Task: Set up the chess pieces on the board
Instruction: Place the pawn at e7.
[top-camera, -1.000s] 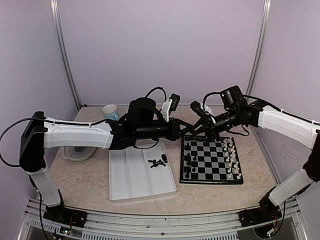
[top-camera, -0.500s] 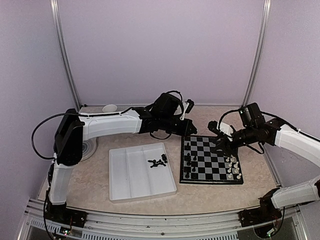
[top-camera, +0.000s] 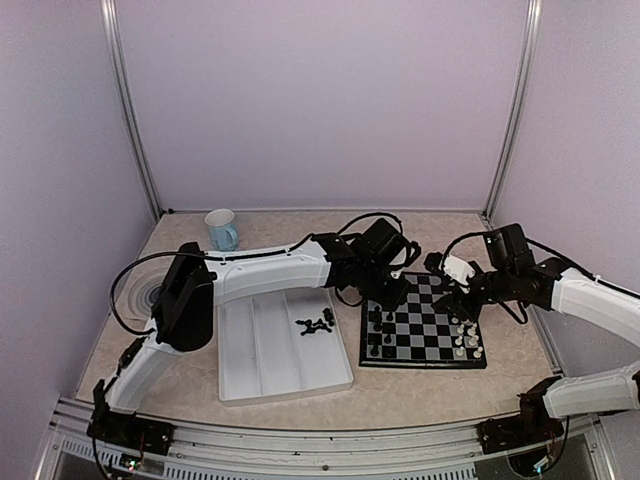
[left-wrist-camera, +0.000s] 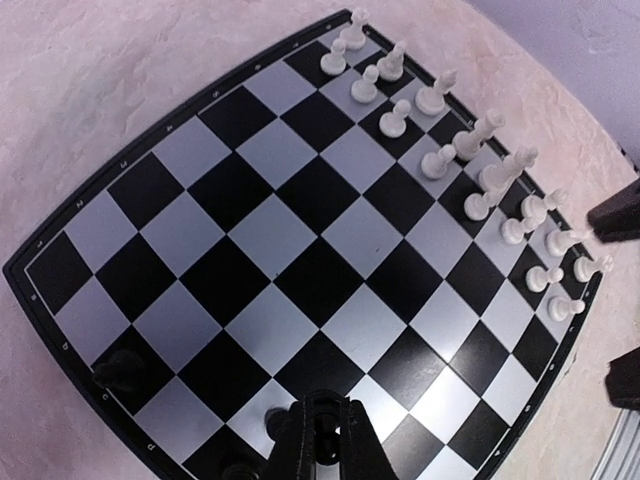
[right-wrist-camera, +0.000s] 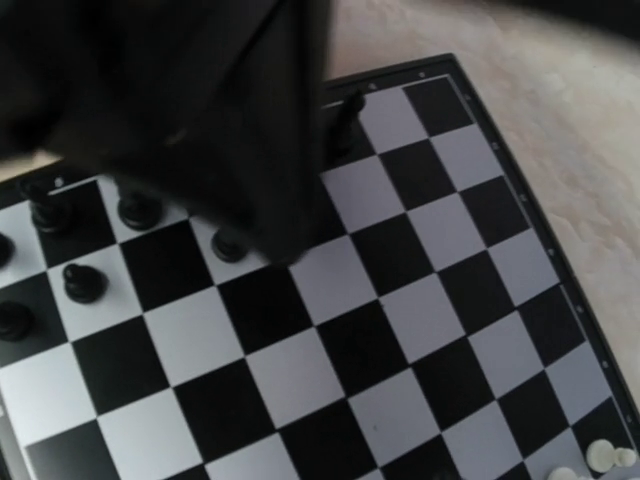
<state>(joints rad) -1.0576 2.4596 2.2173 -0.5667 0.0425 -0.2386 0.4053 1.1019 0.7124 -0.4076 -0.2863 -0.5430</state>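
My left gripper moves down and to the left in its wrist view next, onto the dark square (left-wrist-camera: 225, 374) beside the nearest standing piece, because that square is empty.
The board (top-camera: 428, 327) lies right of centre. Several black chess pieces (top-camera: 376, 327) stand along its left edge, and more lie loose in the white tray (top-camera: 316, 324). My left gripper (top-camera: 397, 290) hangs over the board's far left corner. In the left wrist view it (left-wrist-camera: 322, 405) is shut on a small black chess piece (left-wrist-camera: 326, 439) above a pale square. My right gripper (top-camera: 452, 285) hovers over the board's far right part. It is open and empty, and its dark fingers (left-wrist-camera: 617, 215) show wide apart beside the white pieces (left-wrist-camera: 470, 150).
The white compartment tray (top-camera: 270, 365) sits left of the board. A blue-and-white cup (top-camera: 221, 229) stands at the back left. White pieces (top-camera: 465, 335) fill the board's right edge. In the right wrist view the left arm's dark bulk (right-wrist-camera: 200, 100) blocks the top left.
The left arm has reached right, from the middle of the table to over the board's left side. The right gripper has drawn back to the right and opened wider.
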